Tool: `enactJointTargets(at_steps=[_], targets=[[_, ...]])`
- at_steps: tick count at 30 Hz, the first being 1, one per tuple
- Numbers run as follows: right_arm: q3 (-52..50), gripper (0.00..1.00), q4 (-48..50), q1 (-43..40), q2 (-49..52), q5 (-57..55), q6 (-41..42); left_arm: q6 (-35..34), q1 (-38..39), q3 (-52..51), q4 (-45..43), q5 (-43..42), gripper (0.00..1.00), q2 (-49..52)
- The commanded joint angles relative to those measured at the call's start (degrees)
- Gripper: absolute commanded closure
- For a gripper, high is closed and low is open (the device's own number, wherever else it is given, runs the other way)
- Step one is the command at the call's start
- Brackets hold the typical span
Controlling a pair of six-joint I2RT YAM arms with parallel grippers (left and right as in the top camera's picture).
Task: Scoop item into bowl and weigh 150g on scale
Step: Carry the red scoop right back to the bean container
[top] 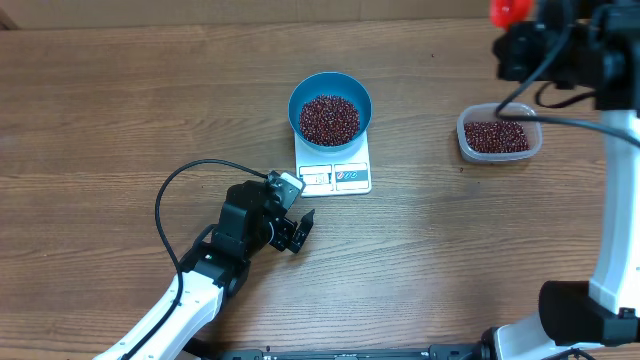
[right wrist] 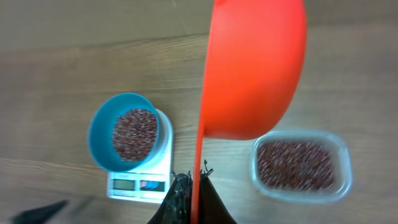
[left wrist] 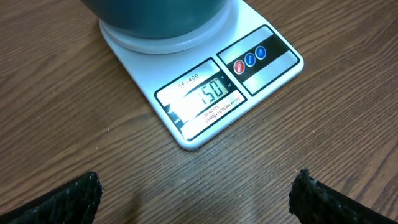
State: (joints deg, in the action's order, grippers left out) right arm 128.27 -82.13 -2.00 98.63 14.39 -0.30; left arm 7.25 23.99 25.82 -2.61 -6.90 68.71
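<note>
My right gripper comes down toward the clear plastic tub's near rim next and lays the scoop's head over the tub's beans, since the display shows the target weight.
A heap of dark red beans fills the teal bowl, which stands on the white scale. In the left wrist view the scale's display reads 150, and the bowl's underside shows above it. My left gripper hovers low over the wood just in front of the scale, open, with nothing between its fingertips. My right gripper is high at the back right, shut on the thin handle of an orange-red scoop. From there the bowl lies below left.
A clear plastic tub holding more beans sits right of the scale, under the right arm. In the right wrist view the tub is in full view, below right of the scoop. A black cable loops beside the left arm.
</note>
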Motion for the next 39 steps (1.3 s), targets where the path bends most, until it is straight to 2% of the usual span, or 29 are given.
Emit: enactJointTargets(at_steps=[1,9,10,12,19,32,38,39], targets=[[0.2,0.96,-1.0,-4.1,-0.9,13.2,5.0,-0.9,0.0,-0.1,-0.2,-0.2,0.01,0.4],[-8.2,0.96,-1.5,-5.2,-0.8,8.3,15.8,-0.9,0.0,-0.1,-0.2,-0.2,0.00,0.4],[-11.7,0.96,0.0,-5.3,-0.8,4.7,19.7,-0.9,0.0,-0.1,-0.2,-0.2,0.00,0.4],[-15.0,0.96,1.8,-5.7,-0.8,2.1,22.6,-0.9,0.0,-0.1,-0.2,-0.2,0.01,0.4],[-30.1,0.96,14.0,-8.5,-0.8,2.3,28.6,-0.9,0.0,-0.1,-0.2,-0.2,0.00,0.4],[-51.4,0.96,35.5,-9.7,-0.5,7.5,30.8,-0.9,0.0,-0.1,-0.2,-0.2,0.00,0.4],[-53.3,0.96,36.7,-9.7,-0.5,8.9,30.8,-0.9,0.0,-0.1,-0.2,-0.2,0.00,0.4],[-53.3,0.91,36.5,-9.7,-0.5,8.9,30.8,-0.9,0.0,-0.1,-0.2,-0.2,0.01,0.4]])
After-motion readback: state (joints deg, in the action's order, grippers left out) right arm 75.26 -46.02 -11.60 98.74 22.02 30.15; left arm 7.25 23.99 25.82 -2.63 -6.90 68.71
